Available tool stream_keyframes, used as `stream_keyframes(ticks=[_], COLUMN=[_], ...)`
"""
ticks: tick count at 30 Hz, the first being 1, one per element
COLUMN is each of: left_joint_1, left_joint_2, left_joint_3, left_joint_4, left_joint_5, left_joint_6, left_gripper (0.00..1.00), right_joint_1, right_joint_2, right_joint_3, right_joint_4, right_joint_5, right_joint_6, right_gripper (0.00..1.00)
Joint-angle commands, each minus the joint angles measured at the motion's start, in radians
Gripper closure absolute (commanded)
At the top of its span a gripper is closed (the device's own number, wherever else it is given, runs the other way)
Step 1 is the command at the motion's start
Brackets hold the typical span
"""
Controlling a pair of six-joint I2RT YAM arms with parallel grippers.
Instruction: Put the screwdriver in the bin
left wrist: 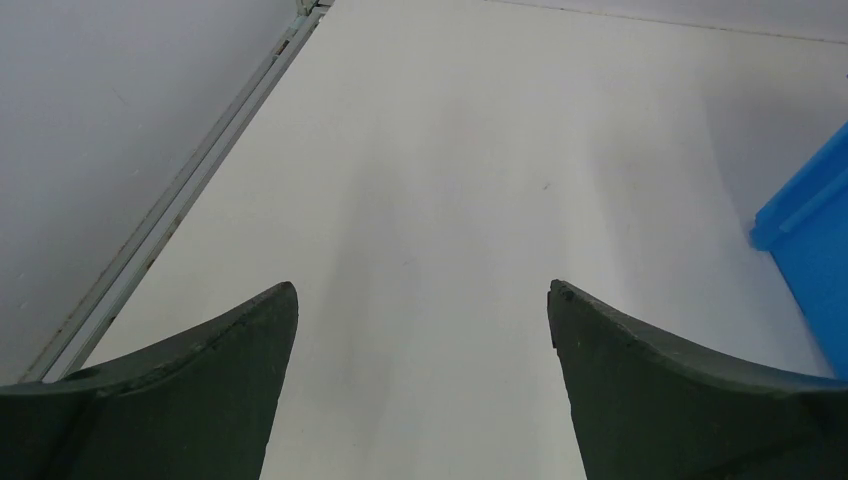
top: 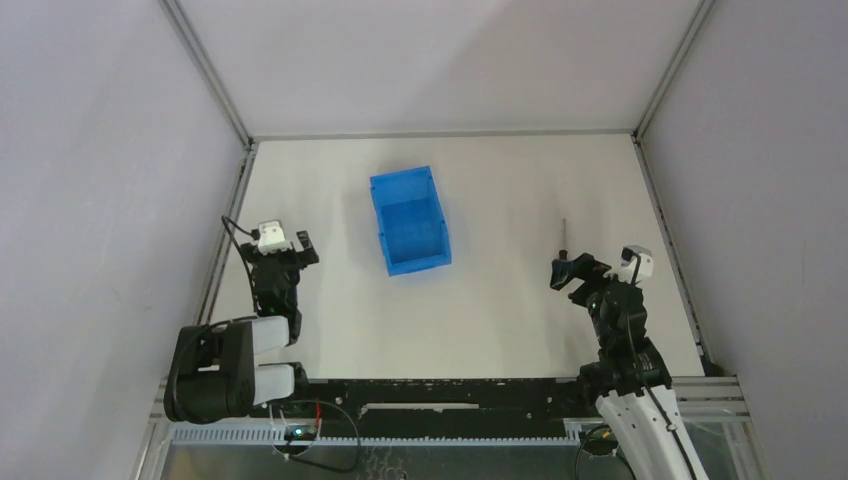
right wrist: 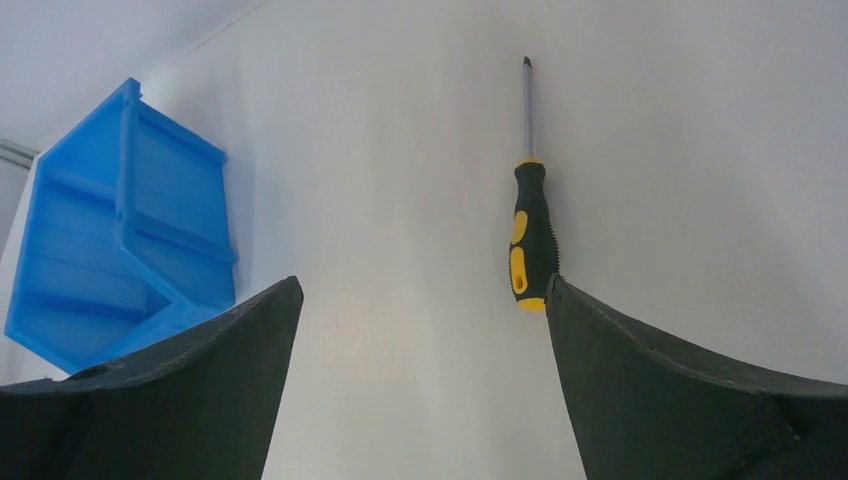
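Observation:
My right gripper needs to move outward over the screwdriver next, tilt down, go down onto the handle's stem end (top: 563,255) (right wrist: 531,182) and close, because the open fingers are still short of it.
The screwdriver (right wrist: 530,232) lies flat on the white table, its thin shaft pointing away and its black and yellow handle toward me. My right gripper (right wrist: 421,284) stands open just short of it; the handle's yellow end lies beside the right fingertip (right wrist: 570,310), and nothing is between the jaws. In the top view the right gripper (top: 575,272) covers the handle, and only the shaft of the screwdriver (top: 563,234) shows. The blue bin (top: 410,220) stands open-topped mid-table, to the left of the screwdriver. My left gripper (left wrist: 422,286) is open over bare table, left of the bin (left wrist: 812,240).
A metal frame rail (top: 225,240) runs along the table's left edge, and another rail (top: 668,240) along the right. Grey walls enclose the table. White tabletop (top: 500,300) lies between the two arms.

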Motion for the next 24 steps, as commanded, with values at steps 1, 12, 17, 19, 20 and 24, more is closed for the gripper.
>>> stream_keyframes(ticks=[1, 12, 17, 19, 20, 24], left_joint_1=[0.001, 0.0, 0.0, 0.001, 0.001, 0.0], left_joint_2=[-0.002, -0.002, -0.002, -0.002, -0.002, -0.002], left_joint_3=[0.047, 0.048, 0.047, 0.047, 0.047, 0.047], left_joint_4=[0.026, 0.026, 0.026, 0.026, 0.026, 0.026], left_joint_5=[-0.009, -0.008, -0.008, -0.008, -0.009, -0.009], left_joint_6=[-0.005, -0.005, -0.006, -0.006, -0.006, -0.005], left_gripper=[0.0, 0.0, 0.0, 0.0, 0.0, 0.0], right_joint_1=[-0.004, -0.004, -0.017, -0.043, -0.06, -0.154], right_joint_2=[0.0, 0.192, 0.597, 0.798, 0.872, 1.129], right_joint_3=[0.015, 0.326, 0.751, 0.904, 0.966, 1.078], right_joint_4=[0.06, 0.137, -0.169, -0.331, -0.394, -0.529], right_joint_5=[-0.019, -0.149, 0.015, 0.024, 0.012, -0.112], right_joint_6=[0.014, -0.181, -0.221, -0.22, -0.218, -0.208], right_gripper=[0.0, 0.0, 0.0, 0.0, 0.0, 0.06])
